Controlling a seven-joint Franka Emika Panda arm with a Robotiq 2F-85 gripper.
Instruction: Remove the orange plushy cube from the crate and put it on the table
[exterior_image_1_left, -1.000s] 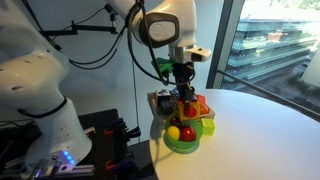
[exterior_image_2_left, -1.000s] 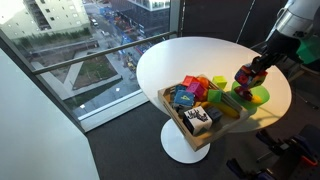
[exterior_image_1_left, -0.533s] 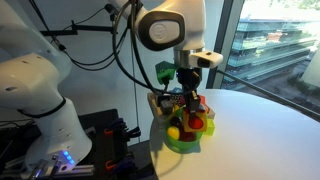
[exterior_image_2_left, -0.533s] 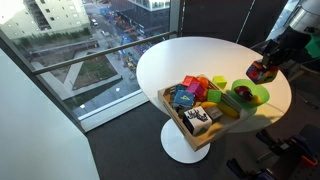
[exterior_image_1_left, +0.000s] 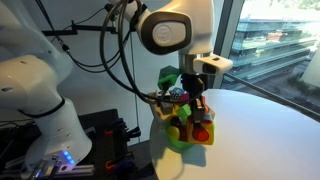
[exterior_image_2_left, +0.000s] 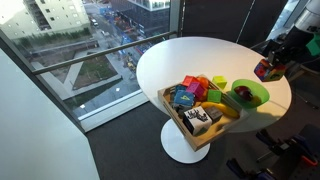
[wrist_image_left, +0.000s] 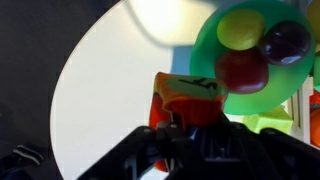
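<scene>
I will carry the cube outward in my gripper and come down over the bare white tabletop past the green bowl, as that spot is clear to release it.
My gripper (exterior_image_2_left: 270, 66) is shut on the orange plushy cube (exterior_image_2_left: 267, 69) and holds it in the air beyond the green bowl, over the white table (exterior_image_2_left: 190, 55). In the wrist view the cube (wrist_image_left: 185, 98) sits between my dark fingers, above the table (wrist_image_left: 110, 90) beside the bowl. In an exterior view the cube (exterior_image_1_left: 199, 108) hangs beyond the bowl, over the bare table. The light-wood crate (exterior_image_2_left: 186, 128) stands at the table's near edge, full of coloured plush blocks, away from my gripper.
A green bowl (exterior_image_2_left: 252, 93) with yellow, red and dark purple toy fruit stands next to the crate; it also shows in the wrist view (wrist_image_left: 270, 90) and an exterior view (exterior_image_1_left: 181, 142). The table edge is close on this side. Windows surround the table.
My gripper has carried the orange cube sideways from above the green bowl, at the same height and farther from the crate.
</scene>
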